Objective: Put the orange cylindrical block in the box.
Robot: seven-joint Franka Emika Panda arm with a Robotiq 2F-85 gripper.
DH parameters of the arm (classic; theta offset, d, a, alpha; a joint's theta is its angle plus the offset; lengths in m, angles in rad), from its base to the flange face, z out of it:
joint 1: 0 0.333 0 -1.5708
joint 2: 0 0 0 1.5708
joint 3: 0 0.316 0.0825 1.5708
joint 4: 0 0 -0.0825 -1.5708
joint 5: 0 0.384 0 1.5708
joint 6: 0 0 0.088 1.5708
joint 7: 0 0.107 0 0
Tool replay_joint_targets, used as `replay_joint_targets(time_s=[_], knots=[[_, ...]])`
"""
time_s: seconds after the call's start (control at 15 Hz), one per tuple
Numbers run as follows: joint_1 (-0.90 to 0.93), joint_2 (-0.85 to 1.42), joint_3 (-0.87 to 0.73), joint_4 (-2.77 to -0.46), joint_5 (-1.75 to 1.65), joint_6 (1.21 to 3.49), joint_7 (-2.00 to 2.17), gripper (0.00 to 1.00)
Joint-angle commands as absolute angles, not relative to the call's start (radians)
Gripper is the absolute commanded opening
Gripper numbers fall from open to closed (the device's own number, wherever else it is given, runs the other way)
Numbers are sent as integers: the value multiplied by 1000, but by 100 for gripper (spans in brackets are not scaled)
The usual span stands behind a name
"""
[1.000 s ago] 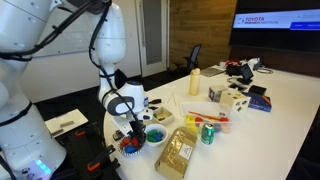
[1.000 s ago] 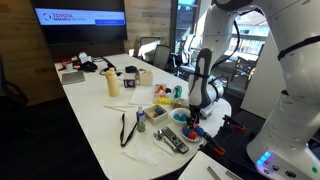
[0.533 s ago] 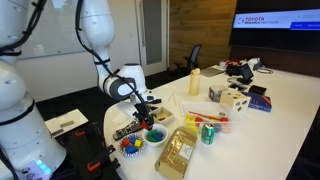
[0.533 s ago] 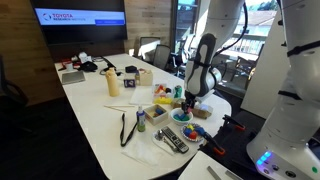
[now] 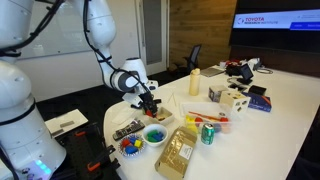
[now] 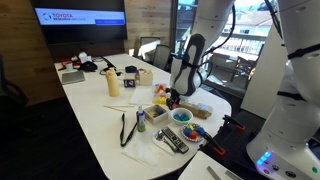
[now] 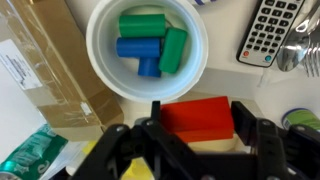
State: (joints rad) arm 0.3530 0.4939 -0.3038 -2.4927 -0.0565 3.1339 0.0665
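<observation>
My gripper moves away from the white bowl to over the open box next, then lowers to release the block inside. It still hangs beside that box.
In the wrist view my gripper (image 7: 200,120) is shut on a small orange-red block (image 7: 195,112) that fills the gap between the fingers; it seems to be a red rectangular block. A pale surface and a yellow block (image 7: 135,170) lie under it. In both exterior views the gripper (image 5: 150,103) (image 6: 172,97) hangs low over the table. It is right beside a small open box (image 6: 158,100) with coloured pieces in it.
A white bowl (image 7: 147,48) (image 5: 154,134) holds green and blue cylinders. Another bowl (image 5: 131,146) (image 6: 197,132) holds red and blue blocks. A remote (image 7: 272,32) (image 5: 127,130), a brown cardboard package (image 7: 50,70) (image 5: 176,152) and a green can (image 5: 208,133) stand close by.
The gripper rose from the bowl of red and blue blocks with the block in its fingers. It moved across the table, away from the edge, to the small open box.
</observation>
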Motion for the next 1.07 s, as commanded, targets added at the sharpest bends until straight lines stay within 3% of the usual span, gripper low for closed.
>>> replay_joint_targets(time_s=[0.0, 1.0], knots=[[364, 576, -278, -2375, -43, 3115, 106, 46], [329, 875, -194, -1985, 11, 3072, 150, 46]])
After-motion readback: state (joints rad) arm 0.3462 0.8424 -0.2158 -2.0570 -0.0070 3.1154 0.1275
